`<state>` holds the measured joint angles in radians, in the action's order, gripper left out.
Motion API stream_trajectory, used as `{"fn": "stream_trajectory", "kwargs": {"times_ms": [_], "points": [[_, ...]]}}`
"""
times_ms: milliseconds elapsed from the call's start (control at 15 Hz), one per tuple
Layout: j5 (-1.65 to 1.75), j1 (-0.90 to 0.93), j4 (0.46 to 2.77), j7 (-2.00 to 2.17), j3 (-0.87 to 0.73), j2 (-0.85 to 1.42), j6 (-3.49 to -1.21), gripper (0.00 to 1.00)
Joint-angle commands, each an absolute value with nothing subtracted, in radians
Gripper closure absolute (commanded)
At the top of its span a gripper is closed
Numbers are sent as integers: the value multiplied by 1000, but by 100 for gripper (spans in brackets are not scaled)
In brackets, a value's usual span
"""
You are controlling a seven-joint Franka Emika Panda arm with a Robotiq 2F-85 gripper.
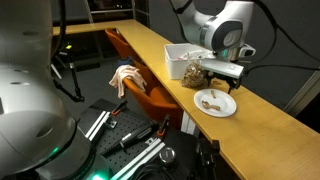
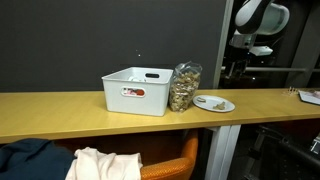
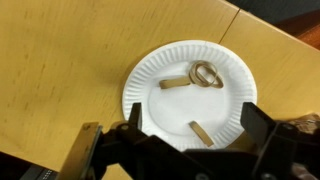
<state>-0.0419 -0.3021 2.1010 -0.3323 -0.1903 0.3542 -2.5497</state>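
Observation:
I should next move my gripper down and toward the top in the wrist view, with its open fingers on both sides of the touching rubber bands, because the cluster of brown rubber bands (image 1: pixel 207 105) (image 3: pixel 207 74) lies below and that way.
A white paper plate (image 3: pixel 140 80) lies on the wooden tabletop (image 3: pixel 60 70). On it rest a looped brown rubber band (image 3: pixel 207 74), a short flat one beside it (image 3: pixel 176 84) and another nearer the gripper. My gripper (image 3: pixel 195 118) hangs above the plate's near edge, open, with nothing between its dark fingers (image 3: pixel 256 112). In both exterior views the gripper (image 1: pixel 222 78) (image 2: pixel 236 68) hovers over the plate (image 1: pixel 215 103) (image 2: pixel 214 104) without touching it.
A clear bag of brown rubber bands (image 1: pixel 190 70) (image 2: pixel 183 88) stands next to the plate, with a white plastic bin (image 1: pixel 180 55) (image 2: pixel 135 90) behind it. An orange chair (image 1: pixel 140 88) with a cloth (image 1: pixel 124 76) is pushed under the table's long edge.

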Motion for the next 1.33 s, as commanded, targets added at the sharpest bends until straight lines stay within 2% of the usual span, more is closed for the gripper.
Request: {"fn": "stream_trajectory", "kwargs": {"times_ms": [0, 467, 800, 1267], "points": [[-35, -295, 2052, -320, -148, 456, -2546, 0], [-22, -301, 2016, -304, -126, 598, -2721, 0], [-12, -301, 1935, -287, -130, 678, -2714, 0], [-16, -300, 1943, -236, -140, 695, -2714, 0]]}}
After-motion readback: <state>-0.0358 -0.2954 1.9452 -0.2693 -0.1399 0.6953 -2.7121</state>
